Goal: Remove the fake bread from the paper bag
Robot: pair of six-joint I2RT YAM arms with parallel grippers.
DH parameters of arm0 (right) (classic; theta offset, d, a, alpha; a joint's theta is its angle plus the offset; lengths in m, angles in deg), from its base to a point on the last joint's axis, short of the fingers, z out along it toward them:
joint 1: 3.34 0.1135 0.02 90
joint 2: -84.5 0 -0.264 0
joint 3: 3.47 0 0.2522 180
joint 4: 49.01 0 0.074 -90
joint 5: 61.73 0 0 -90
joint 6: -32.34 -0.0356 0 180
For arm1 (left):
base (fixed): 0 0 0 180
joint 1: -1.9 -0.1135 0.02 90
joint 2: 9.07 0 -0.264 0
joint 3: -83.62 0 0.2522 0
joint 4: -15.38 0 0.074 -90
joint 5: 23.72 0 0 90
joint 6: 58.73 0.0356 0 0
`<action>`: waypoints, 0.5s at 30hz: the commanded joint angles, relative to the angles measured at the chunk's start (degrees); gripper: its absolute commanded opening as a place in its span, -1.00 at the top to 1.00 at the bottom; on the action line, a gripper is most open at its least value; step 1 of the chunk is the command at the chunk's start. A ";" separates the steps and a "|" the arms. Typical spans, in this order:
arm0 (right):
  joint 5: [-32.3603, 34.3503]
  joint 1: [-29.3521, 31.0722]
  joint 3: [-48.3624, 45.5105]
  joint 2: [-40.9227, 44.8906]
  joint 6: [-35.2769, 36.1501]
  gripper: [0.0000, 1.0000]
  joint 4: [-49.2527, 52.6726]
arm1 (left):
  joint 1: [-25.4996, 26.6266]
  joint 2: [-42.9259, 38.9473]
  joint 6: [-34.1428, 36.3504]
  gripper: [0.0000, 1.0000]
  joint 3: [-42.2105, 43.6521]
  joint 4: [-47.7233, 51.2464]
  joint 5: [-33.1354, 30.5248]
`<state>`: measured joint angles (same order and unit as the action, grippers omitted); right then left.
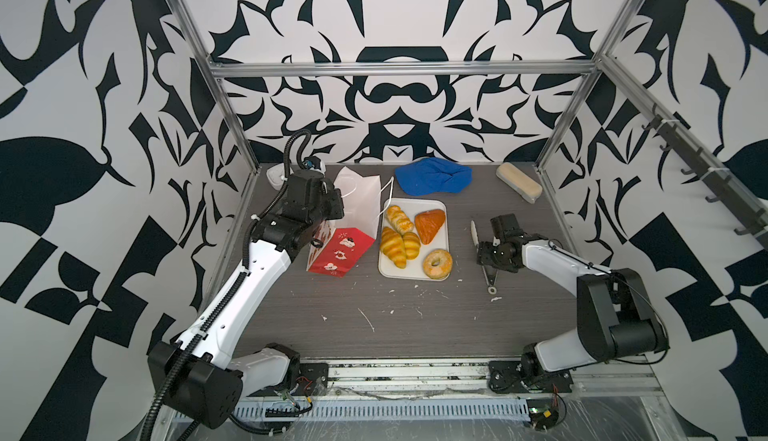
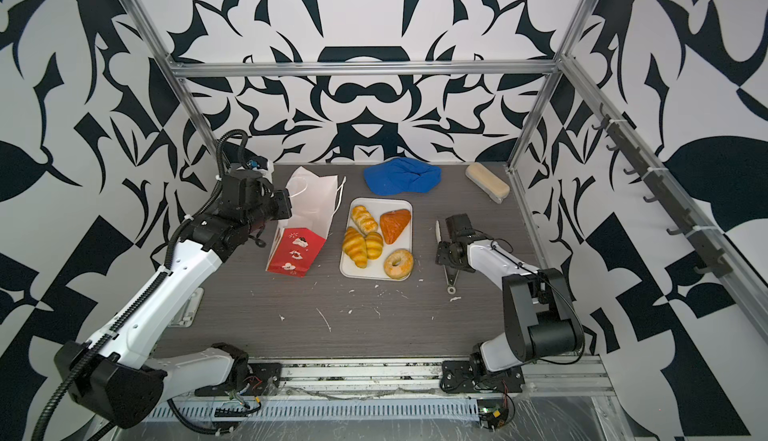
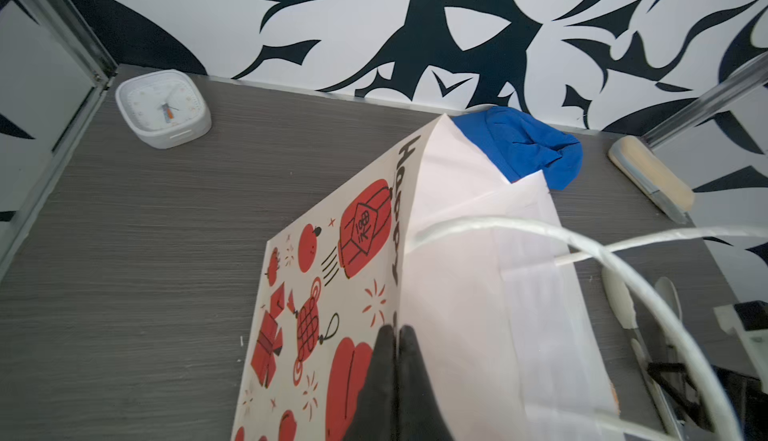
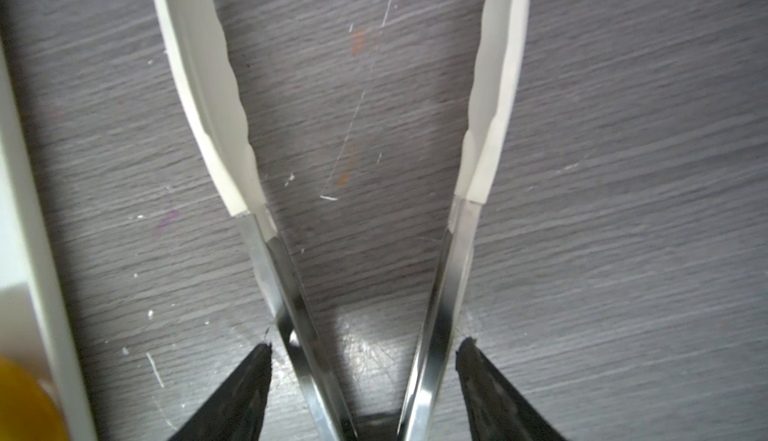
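Observation:
My left gripper will swing toward the tray's bag-side edge (image 1: 380, 249), across the bag from it, and then let go of the bag's rim, because the bag is leaning.
The fake bread lies on a white tray (image 1: 415, 202): a braided loaf (image 1: 399, 218), two croissants (image 1: 392, 247), a brown triangular pastry (image 1: 430, 225) and a doughnut (image 1: 437, 264). Left of the tray, the paper bag (image 1: 361, 197) leans with its red base (image 1: 340, 252) toward the front. Only white lining (image 3: 465, 293) shows inside it. My left gripper (image 3: 398, 328) is shut on the bag's rim, one finger on each side of the paper. My right gripper (image 4: 363, 343) stands open astride metal tongs (image 4: 432, 335), right of the tray, its fingertips (image 4: 262, 355) clear of the tong arms.
A blue cap (image 1: 432, 179) lies at the back behind the tray, and a beige block (image 1: 519, 187) sits at the back right. A white clock (image 3: 164, 106) sits in the back left corner. The tongs (image 1: 490, 281) lie on the table under the right gripper.

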<state>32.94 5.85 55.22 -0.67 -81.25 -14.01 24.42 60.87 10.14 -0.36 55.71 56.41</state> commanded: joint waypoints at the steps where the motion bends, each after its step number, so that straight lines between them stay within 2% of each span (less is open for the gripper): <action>1: 0.17 -0.15 0.51 0.55 -0.09 -0.47 -0.84 | 0.02 0.60 -3.10 0.99 -2.29 -2.61 3.74; 10: -0.27 -0.18 0.01 -0.06 -0.08 -0.47 -1.46 | 0.00 5.01 -5.30 0.96 -1.51 -7.53 7.62; 15: -0.27 -0.20 -0.21 -0.15 -0.05 -0.46 -1.55 | -0.04 6.50 -4.82 0.96 -0.74 -8.84 6.97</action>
<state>32.70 5.85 55.20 -0.71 -81.25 -14.86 24.42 67.14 6.14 -0.73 49.13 62.73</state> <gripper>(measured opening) 0.733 0.044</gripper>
